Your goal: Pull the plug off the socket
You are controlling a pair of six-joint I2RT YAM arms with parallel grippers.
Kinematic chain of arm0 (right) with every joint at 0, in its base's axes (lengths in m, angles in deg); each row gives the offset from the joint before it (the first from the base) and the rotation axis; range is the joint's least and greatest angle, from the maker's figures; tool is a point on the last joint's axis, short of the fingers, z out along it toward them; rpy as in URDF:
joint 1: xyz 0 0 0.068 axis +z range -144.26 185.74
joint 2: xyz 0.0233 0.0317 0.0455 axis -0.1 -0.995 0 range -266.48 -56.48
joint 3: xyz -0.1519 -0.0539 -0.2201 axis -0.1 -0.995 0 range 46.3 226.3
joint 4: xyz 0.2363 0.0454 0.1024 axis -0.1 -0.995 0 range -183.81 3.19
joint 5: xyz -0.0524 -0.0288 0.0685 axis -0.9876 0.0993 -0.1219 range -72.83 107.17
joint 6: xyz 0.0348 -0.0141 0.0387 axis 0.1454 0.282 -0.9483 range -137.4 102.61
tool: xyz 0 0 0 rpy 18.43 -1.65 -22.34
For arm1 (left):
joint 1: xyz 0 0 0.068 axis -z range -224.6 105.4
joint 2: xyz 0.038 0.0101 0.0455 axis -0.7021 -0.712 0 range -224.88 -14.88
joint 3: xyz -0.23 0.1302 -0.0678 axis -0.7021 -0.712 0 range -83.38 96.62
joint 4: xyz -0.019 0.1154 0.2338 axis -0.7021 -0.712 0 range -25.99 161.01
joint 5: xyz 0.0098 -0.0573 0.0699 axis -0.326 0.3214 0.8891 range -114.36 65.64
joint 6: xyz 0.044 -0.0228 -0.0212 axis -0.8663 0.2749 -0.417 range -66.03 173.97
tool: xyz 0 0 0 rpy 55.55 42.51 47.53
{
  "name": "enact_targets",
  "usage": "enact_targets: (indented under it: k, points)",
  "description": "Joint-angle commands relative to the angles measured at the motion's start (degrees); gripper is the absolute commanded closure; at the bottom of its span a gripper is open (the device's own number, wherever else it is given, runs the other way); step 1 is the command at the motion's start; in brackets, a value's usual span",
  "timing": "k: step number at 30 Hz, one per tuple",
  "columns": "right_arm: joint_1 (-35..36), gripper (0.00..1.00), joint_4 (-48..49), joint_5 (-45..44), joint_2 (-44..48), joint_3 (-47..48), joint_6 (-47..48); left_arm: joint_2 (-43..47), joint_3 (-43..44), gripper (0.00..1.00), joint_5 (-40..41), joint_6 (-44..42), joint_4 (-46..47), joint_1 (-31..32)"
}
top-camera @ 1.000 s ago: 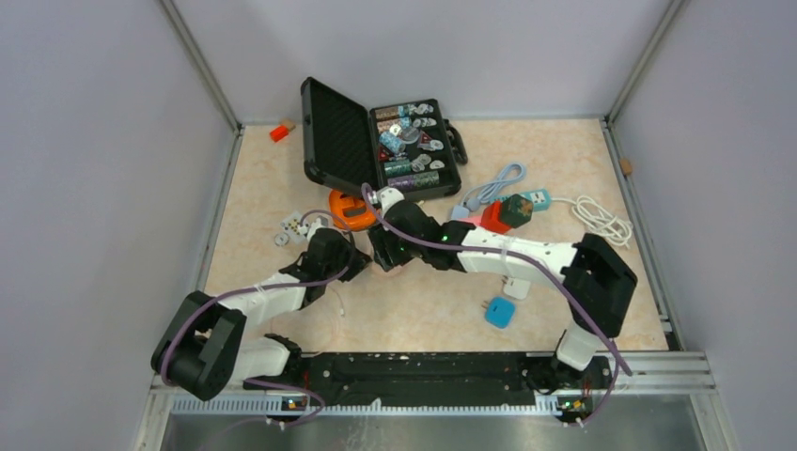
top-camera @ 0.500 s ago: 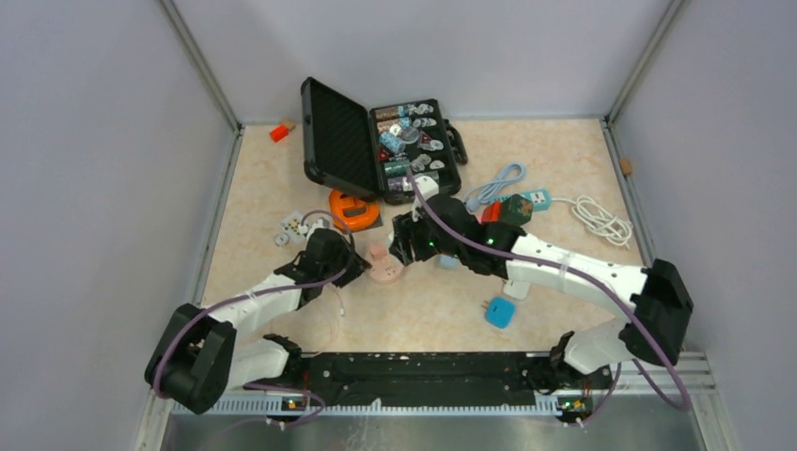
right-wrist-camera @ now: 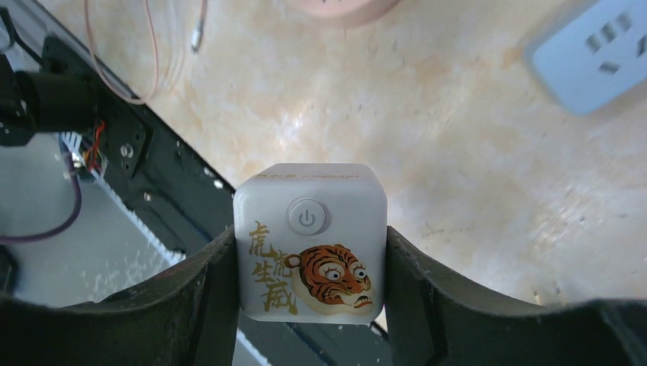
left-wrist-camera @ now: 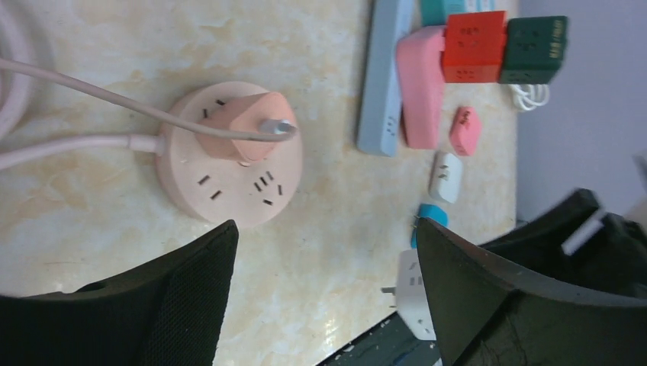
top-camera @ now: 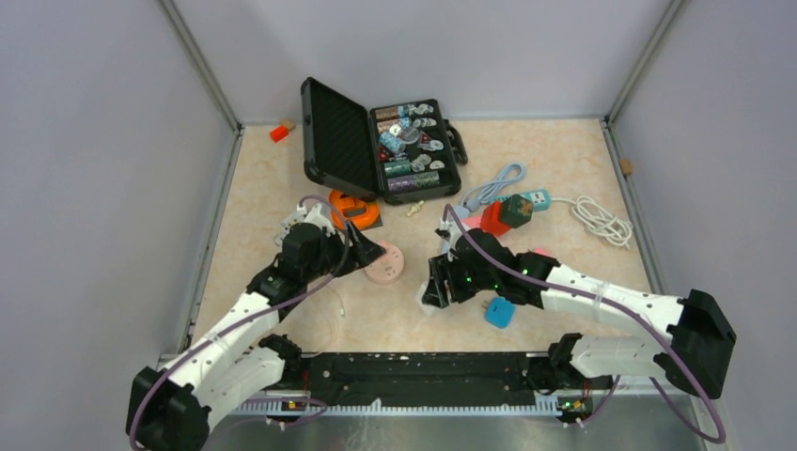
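My right gripper moves down and back next and releases the plug on the bare table by the table's front edge (top-camera: 434,323), clear of the socket.
A round pink socket (top-camera: 383,263) (left-wrist-camera: 229,156) lies on the table with a pink adapter (left-wrist-camera: 244,126) and its thin cable still plugged into its top. My left gripper (top-camera: 367,252) (left-wrist-camera: 326,229) hovers just above and beside it, open and empty. The plug, a white cube (right-wrist-camera: 309,240) with a power button and a tiger picture, is clamped between the fingers of my right gripper (right-wrist-camera: 309,255) (top-camera: 434,287). It hangs clear of the socket, right of it and near the table's front edge.
An open black case (top-camera: 376,141) of small parts stands at the back. An orange object (top-camera: 352,209) sits behind the socket. Red and green cube sockets (top-camera: 503,214), a blue adapter (top-camera: 499,312), a teal power strip (right-wrist-camera: 595,53) and a coiled white cable (top-camera: 601,221) lie to the right.
My left gripper has opened, let go of the pink socket and lifted back. My right arm has drawn away from the socket toward the front edge, carrying the white cube plug.
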Motion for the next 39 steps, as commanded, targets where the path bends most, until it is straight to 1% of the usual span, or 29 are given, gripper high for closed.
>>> enact_targets:
  k: [1,5,7,10,14,17,19,20,23,25,29,31,33,36,39]
  points:
    - [-0.2,1.0,5.0,8.4,2.6,-3.2,-4.2,6.3,-2.1,0.12,-4.2,-1.0,5.3,0.2]
    - [-0.2,1.0,9.5,12.0,1.9,-7.4,-7.5,8.7,-0.1,0.09,-1.8,-3.6,2.1,0.2]
    - [-0.2,0.98,11.1,12.8,0.9,-9.0,-8.7,8.6,0.9,0.08,-1.3,-4.4,0.6,0.2]
    - [-0.2,0.95,11.7,11.5,-0.2,-10.3,-9.7,8.2,1.4,0.07,-1.8,-4.8,-0.2,0.2]
    - [-0.3,0.89,12.4,10.0,-1.4,-11.4,-9.9,7.9,1.8,0.05,-1.7,-5.5,-1.0,0.2]
    - [-0.5,0.85,13.5,7.8,-2.2,-12.2,-10.1,7.5,2.5,0.03,-1.3,-6.7,-1.7,0.2]
    - [-0.9,0.81,13.9,6.0,-2.8,-12.7,-10.1,6.9,2.9,0.03,-1.2,-7.4,-2.0,0.2]
    - [-1.0,0.78,13.9,5.2,-3.1,-12.8,-10.1,6.6,3.1,0.03,-1.4,-7.9,-2.0,0.2]
    - [-1.1,0.55,13.4,2.6,-3.5,-13.2,-10.2,4.9,3.7,0.01,-0.5,-9.2,-2.9,0.2]
    - [-1.1,0.42,13.0,1.4,-3.1,-13.4,-10.2,3.4,4.7,0.01,0.9,-10.2,-5.2,0.2]
    - [-1.1,0.25,11.1,-1.9,-1.8,-13.1,-10.2,1.6,5.4,0.01,1.8,-12.5,-6.8,0.3]
    - [-1.1,0.19,9.4,-3.3,-1.2,-12.4,-10.0,0.8,5.7,0.01,3.4,-12.8,-7.7,0.3]
    - [-1.1,0.16,8.1,-4.3,-0.4,-11.1,-9.2,-0.6,6.5,0.01,4.8,-13.3,-8.9,0.4]
    - [-1.1,0.15,6.3,-7.5,1.0,-8.7,-7.7,-3.1,7.9,0.01,6.3,-13.4,-9.9,1.0]
    - [-1.1,0.16,6.2,-9.3,1.8,-5.4,-5.9,-5.4,8.5,0.01,7.6,-13.6,-8.8,2.2]
